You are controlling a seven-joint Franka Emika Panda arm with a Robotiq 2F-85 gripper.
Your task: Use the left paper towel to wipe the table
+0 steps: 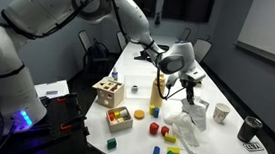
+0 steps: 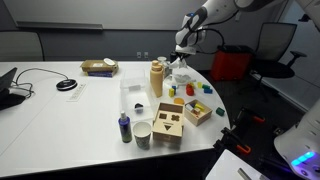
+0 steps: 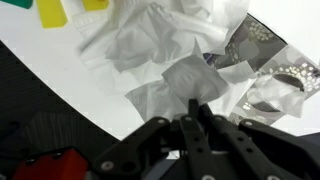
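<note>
The robot's gripper should next go down slightly toward the spread part of the towel and open to let go of the towel's pinched edge, because that edge is still raised at the gripper's fingers.
The crumpled white paper towel (image 1: 185,126) lies on the right part of the long white table (image 1: 132,137), rising in a peak toward my gripper (image 1: 186,91). In the wrist view the paper towel (image 3: 165,45) fills the upper middle, with a folded piece right at my fingertips (image 3: 195,103). The fingers are pressed together and seem to pinch that piece. In an exterior view my gripper (image 2: 183,47) hangs over the far side of the table (image 2: 60,120); the towel there is plain to see, rising to my fingers.
A wooden shape-sorter box (image 1: 108,90), loose coloured blocks (image 1: 120,117), a tan bottle (image 1: 158,89) and two cups (image 1: 222,113) (image 1: 251,127) stand around the towel. Something grey with white dots lies beside it. Office chairs ring the table.
</note>
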